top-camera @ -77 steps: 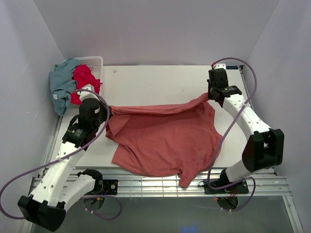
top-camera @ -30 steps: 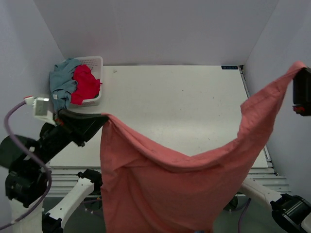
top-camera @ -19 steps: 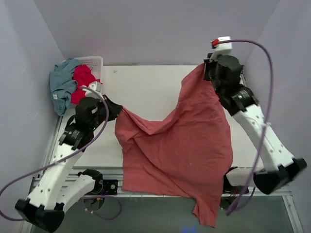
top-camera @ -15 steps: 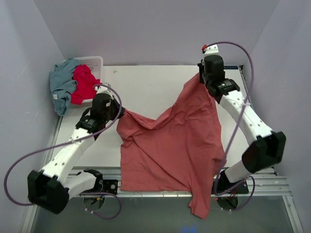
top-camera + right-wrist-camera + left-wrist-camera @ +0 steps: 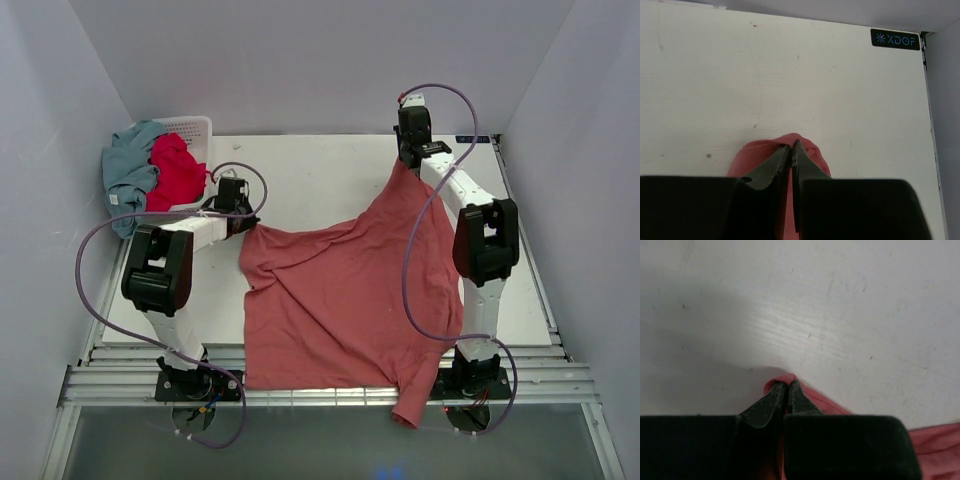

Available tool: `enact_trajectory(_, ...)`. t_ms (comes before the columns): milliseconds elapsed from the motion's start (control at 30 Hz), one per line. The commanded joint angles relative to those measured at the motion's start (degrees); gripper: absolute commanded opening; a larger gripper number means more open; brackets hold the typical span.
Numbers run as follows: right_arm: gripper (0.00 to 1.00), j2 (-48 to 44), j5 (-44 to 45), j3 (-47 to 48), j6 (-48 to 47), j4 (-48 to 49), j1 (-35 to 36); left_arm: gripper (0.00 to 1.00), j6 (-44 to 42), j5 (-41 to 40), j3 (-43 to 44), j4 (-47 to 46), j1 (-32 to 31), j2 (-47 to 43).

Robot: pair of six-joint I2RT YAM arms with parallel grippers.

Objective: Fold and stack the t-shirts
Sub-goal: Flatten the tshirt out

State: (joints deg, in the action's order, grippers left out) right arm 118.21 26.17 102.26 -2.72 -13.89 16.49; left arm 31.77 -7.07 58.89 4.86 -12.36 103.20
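Observation:
My left gripper pulls the t-shirt's corner outward beside the basket next and releases it there, since the salmon-red t-shirt's lower edge hangs over the table's front bar.
The dusty salmon-red t-shirt (image 5: 340,290) lies spread and wrinkled on the white table, its lower edge hanging over the front rail. My left gripper (image 5: 243,222) is shut on its left corner, which shows as a pinch of red cloth in the left wrist view (image 5: 771,384) between the fingertips (image 5: 767,402). My right gripper (image 5: 403,160) is shut on its far right corner, seen in the right wrist view (image 5: 757,152) around the fingertips (image 5: 774,167). The bright crimson t-shirt (image 5: 177,170) and the grey-blue t-shirt (image 5: 127,175) lie heaped in and over the basket.
The white lattice basket (image 5: 195,130) stands at the table's far left corner. Purple cables (image 5: 440,95) loop from both arms. A black label (image 5: 895,39) marks the table's far right edge. Bare table (image 5: 310,170) lies between the two grippers.
The shirt was lifted high and swung, then brought down onto the table. Both grippers moved away from the camera towards the table's back, stretching the top edge, still shut on their corners.

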Motion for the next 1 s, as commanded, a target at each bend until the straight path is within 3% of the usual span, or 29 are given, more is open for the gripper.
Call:
enact_trajectory(0,0.08,1.4,3.7,6.2,-0.7,7.3,-1.7,0.0,-1.2,-0.5,5.8,-4.9,1.4,0.0)
enact_trajectory(100,0.08,-1.2,6.3,0.4,-0.6,17.9,-2.9,0.0,0.0,-3.7,6.4,-10.2,2.1,-1.2)
enact_trajectory(200,0.08,-0.7,7.5,-0.5,-1.4,21.2,-3.9,0.0,0.4,-4.5,8.2,-11.2,3.0,1.1)
enact_trajectory(433,0.08,19.6,10.5,18.9,-4.5,2.6,-4.6,0.0,0.0,-2.9,21.7,1.7,3.9,16.5)
enact_trajectory(500,0.08,22.6,13.6,22.3,-4.7,-1.5,-4.9,0.14,0.2,-2.7,21.0,1.8,4.0,17.2)
enact_trajectory(533,0.08,24.3,14.5,22.6,-5.2,-2.9,-5.0,0.16,0.1,-2.9,20.9,2.1,4.0,17.4)
enact_trajectory(633,0.23,25.3,16.9,21.4,-5.0,-7.4,-5.9,0.44,0.3,-3.2,19.7,1.9,4.0,16.3)
enact_trajectory(667,0.47,25.1,17.1,19.9,-4.4,-9.6,-6.5,0.57,0.7,-3.9,19.7,2.5,4.0,15.3)
enact_trajectory(733,0.72,23.6,16.1,17.9,-2.0,-11.3,-7.2,0.64,1.5,-4.0,19.1,2.4,3.9,13.7)
enact_trajectory(900,0.78,13.2,13.7,5.6,0.9,-5.9,-7.6,0.67,3.6,-4.9,16.5,1.3,3.2,4.8)
enact_trajectory(967,0.79,11.3,12.1,5.4,1.5,-5.5,-7.6,0.67,3.7,-5.0,14.9,-0.3,1.8,1.9)
